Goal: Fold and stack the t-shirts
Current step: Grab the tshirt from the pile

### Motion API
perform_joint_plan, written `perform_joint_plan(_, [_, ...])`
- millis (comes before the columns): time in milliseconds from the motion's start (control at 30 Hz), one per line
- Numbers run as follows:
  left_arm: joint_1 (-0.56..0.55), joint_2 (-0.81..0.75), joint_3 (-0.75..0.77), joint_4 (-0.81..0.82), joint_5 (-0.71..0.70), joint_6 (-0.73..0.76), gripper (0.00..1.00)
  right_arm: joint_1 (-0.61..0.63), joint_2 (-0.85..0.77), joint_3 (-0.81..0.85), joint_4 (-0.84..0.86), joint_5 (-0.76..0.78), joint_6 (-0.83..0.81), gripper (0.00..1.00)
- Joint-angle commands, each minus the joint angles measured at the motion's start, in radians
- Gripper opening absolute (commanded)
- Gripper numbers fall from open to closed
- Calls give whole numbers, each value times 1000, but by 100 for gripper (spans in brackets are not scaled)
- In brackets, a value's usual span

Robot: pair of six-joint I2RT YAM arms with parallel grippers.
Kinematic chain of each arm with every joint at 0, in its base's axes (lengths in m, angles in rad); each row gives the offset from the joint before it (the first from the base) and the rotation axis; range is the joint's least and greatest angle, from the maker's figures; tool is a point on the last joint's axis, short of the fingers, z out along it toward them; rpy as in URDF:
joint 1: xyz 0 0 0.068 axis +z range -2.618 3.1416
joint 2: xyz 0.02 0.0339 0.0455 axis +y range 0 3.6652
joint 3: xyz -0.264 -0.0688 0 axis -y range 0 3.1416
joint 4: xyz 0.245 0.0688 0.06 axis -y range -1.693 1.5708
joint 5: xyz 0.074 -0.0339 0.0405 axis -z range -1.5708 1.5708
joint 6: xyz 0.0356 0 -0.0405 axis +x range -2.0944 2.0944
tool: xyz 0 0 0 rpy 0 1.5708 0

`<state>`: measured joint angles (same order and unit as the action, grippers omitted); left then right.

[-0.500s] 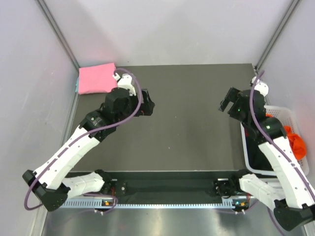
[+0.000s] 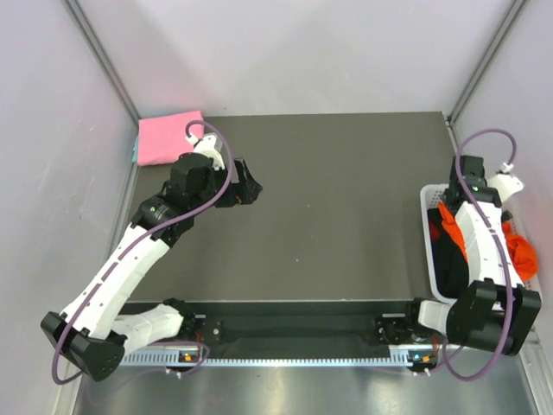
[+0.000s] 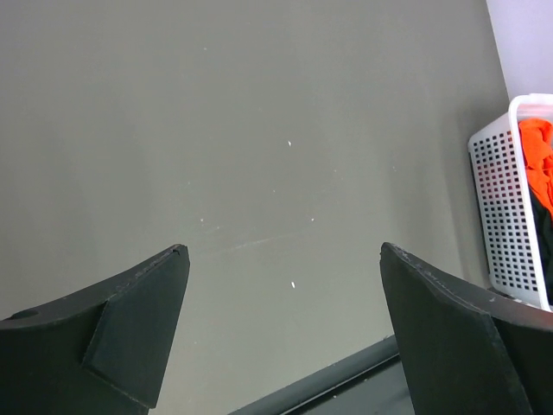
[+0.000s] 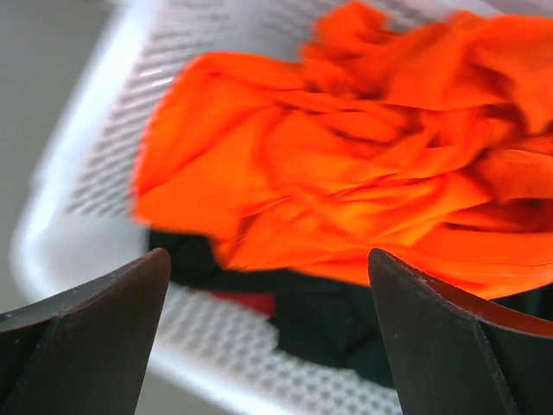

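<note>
The right gripper moves down and to the right in the wrist view onto the orange-red t-shirt's creased middle (image 4: 378, 192) next. This is because those folds lie below it in the basket.
A light pink t-shirt (image 2: 168, 138) lies folded flat at the table's far left corner. A bright orange-red t-shirt (image 4: 363, 147) sits crumpled in the white lattice basket (image 2: 429, 226) at the table's right edge, on top of dark cloth (image 4: 346, 320). My right gripper (image 4: 268, 256) hangs open just above the orange-red t-shirt with nothing between its fingers. My left gripper (image 2: 251, 184) stands open over bare table, right of the pink t-shirt and apart from it. In the left wrist view the left gripper (image 3: 283, 249) holds nothing.
The dark table top (image 2: 346, 199) is walled by pale panels at the back and both sides. The basket (image 3: 510, 207) with the orange-red t-shirt (image 3: 536, 156) shows at the right of the left wrist view. A rail (image 2: 294, 328) runs along the near edge.
My right arm has swung from over the table's right part to above the basket. The left gripper has drawn back a little toward the left.
</note>
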<state>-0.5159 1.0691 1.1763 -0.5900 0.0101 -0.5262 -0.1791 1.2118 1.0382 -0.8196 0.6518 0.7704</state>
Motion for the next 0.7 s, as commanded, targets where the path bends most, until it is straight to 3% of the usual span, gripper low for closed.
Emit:
perform_joint_plan(0, [2, -23, 2, 18, 30, 0, 96, -83, -1, -55, 83, 58, 30, 96])
perform_joint_plan(200, [2, 12, 11, 10, 24, -15, 94, -215, 12, -156, 164, 37, 43, 95])
perform_joint_plan(367, [2, 58, 14, 27, 65, -35, 88, -232, 52, -210, 226, 52, 40, 92])
perform_joint_plan(467, [2, 78, 20, 24, 74, -29, 86, -247, 61, -222, 261, 54, 23, 64])
perform_joint_plan(500, [2, 80, 25, 22, 68, -29, 86, -247, 57, -207, 260, 57, 12, 48])
perform_joint_plan(567, [2, 83, 26, 16, 51, -20, 85, -247, 25, -184, 255, 62, -25, 28])
perform_joint_plan(600, [4, 81, 25, 15, 44, -17, 85, -247, 6, -156, 251, 60, -37, 4])
perform_joint_plan(667, [4, 75, 20, 19, 21, -14, 85, -244, -56, -121, 244, 17, -83, 0])
